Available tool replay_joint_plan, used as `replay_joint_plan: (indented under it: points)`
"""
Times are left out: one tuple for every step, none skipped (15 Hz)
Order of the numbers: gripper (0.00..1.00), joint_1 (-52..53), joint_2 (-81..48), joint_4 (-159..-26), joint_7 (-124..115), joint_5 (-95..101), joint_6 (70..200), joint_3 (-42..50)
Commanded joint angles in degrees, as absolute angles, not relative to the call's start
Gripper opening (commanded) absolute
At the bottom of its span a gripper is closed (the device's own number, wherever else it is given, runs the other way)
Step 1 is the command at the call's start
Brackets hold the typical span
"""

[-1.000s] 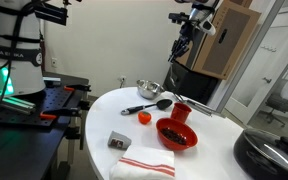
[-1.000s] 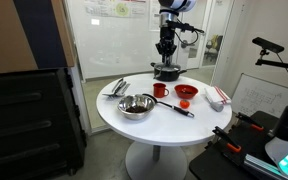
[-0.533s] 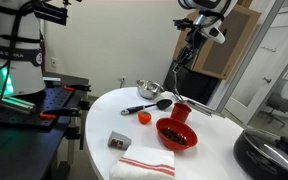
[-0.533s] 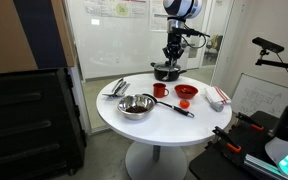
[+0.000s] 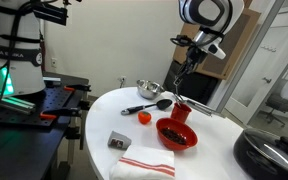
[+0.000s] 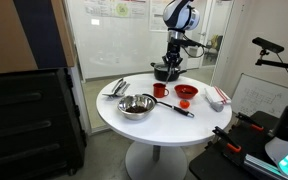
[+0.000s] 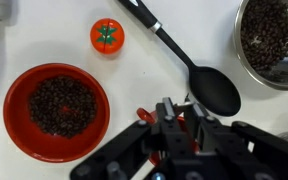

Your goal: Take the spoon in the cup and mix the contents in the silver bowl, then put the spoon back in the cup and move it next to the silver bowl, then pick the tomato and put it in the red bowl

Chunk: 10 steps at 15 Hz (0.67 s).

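My gripper should lower the slanted spoon farther into the opening of the red cup next and let go of the spoon's top there, because that opening is below my gripper.
My gripper [image 5: 188, 67] hangs above the red cup [image 5: 181, 110], shut on the top of the thin spoon [image 5: 182, 86]. The spoon slants down and its lower end reaches the cup's mouth. In the wrist view the gripper [image 7: 181, 110] hides most of the cup [image 7: 146, 116]; only bits of red rim show. The silver bowl [image 5: 149, 89] [image 7: 274, 40] holds dark beans. The tomato [image 5: 143, 117] [image 7: 107, 35] lies on the white table [image 5: 104, 110]. The wide red bowl [image 5: 176, 133] [image 7: 57, 108] also holds dark beans. From the other side I see the gripper [image 6: 170, 66], cup [image 6: 161, 90] and silver bowl [image 6: 136, 105].
A black serving spoon [image 5: 149, 104] [image 7: 206, 85] lies between the silver bowl and the cup. A grey block [image 5: 119, 141] and a red-striped towel [image 5: 144, 163] lie near the table edge. A black pot [image 5: 274, 155] stands on the table. Metal tongs [image 6: 117, 87] lie near the silver bowl.
The gripper has come down and sideways with the spoon, from high above the table to just over the red cup. Nothing on the table has moved.
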State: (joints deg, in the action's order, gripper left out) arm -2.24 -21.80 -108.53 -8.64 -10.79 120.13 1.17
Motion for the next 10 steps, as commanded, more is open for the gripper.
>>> replay_joint_plan:
  points:
    - [0.04,-2.13,-25.67,-104.61,-9.79,-12.88,121.31,0.78]
    - [0.04,-2.08,-26.42,-103.88,-9.89,-13.03,121.41,0.67]
    - [0.04,-1.99,-27.17,-103.17,-9.95,-13.10,121.55,0.58]
    - [0.04,-1.91,-27.94,-102.34,-10.02,-13.12,121.37,0.49]
    - [0.04,-1.80,-28.77,-101.65,-10.19,-13.11,121.22,0.41]
    - [0.04,-1.74,-29.61,-100.97,-10.33,-13.18,121.16,0.29]
    - [0.04,-1.70,-30.46,-100.42,-10.47,-13.34,121.21,0.13]
    - [0.04,-1.65,-31.30,-99.93,-10.60,-13.49,121.30,-0.05]
    - [0.04,-1.61,-32.17,-99.46,-10.69,-13.78,121.45,-0.31]
    - [0.04,-1.48,-32.82,-99.14,-10.87,-13.87,121.62,-0.49]
